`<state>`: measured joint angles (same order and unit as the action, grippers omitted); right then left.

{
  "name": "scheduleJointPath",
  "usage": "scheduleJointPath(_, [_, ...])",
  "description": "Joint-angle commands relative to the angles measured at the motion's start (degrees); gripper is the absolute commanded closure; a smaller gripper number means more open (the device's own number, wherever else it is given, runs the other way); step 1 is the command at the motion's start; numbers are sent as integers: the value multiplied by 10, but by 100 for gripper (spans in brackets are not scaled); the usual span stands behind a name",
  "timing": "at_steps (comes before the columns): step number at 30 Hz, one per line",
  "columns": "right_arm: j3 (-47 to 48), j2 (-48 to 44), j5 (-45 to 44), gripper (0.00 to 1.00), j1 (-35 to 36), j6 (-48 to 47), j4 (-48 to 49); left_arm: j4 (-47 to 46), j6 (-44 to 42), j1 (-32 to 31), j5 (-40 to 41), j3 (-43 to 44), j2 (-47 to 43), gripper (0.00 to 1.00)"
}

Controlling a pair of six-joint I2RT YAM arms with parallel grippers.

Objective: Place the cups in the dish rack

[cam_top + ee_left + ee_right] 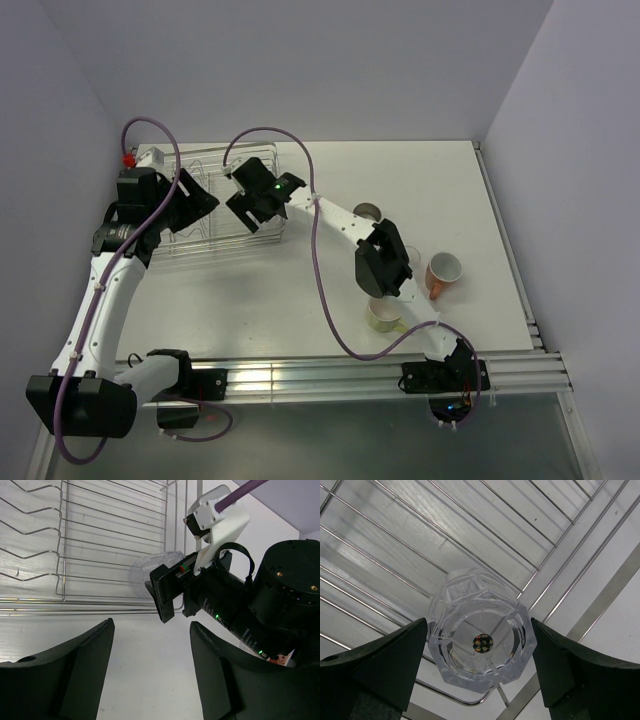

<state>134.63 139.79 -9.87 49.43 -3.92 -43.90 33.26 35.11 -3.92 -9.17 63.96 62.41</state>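
Note:
The brown cup isn't in the rack. My right gripper will move up off the clear glass, to the right in the top view and down onto the brown cup's rack-side rim (356,210).
A clear faceted glass (482,640) stands bottom-up in a corner of the silver wire dish rack (470,525). My right gripper (480,625) is open and straddles it, a finger close on either side. From the left wrist, the same glass (150,572) shows behind the right gripper's fingers (167,592). My left gripper (151,624) hangs open and holds nothing, high over the dish rack (115,530). In the top view the rack (205,242) lies at the back left. An orange mug (443,272), a pale yellow-green mug (383,314) and a brown cup (368,212) stand on the right.
The right arm's elbow (383,262) hangs over the group of cups on the right. Walls close the table in at the back and on both sides. A metal rail (330,372) runs along the near edge.

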Motion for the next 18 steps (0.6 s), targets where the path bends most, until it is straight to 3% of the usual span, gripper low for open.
scheduleJointPath(1, [-2,-21,-9,10,6,1,26,-21,-12,1,-3,-2,-4,31])
scheduleJointPath(18, [12,-100,-34,5,6,13,53,-14,-10,1,3,10,-3,30])
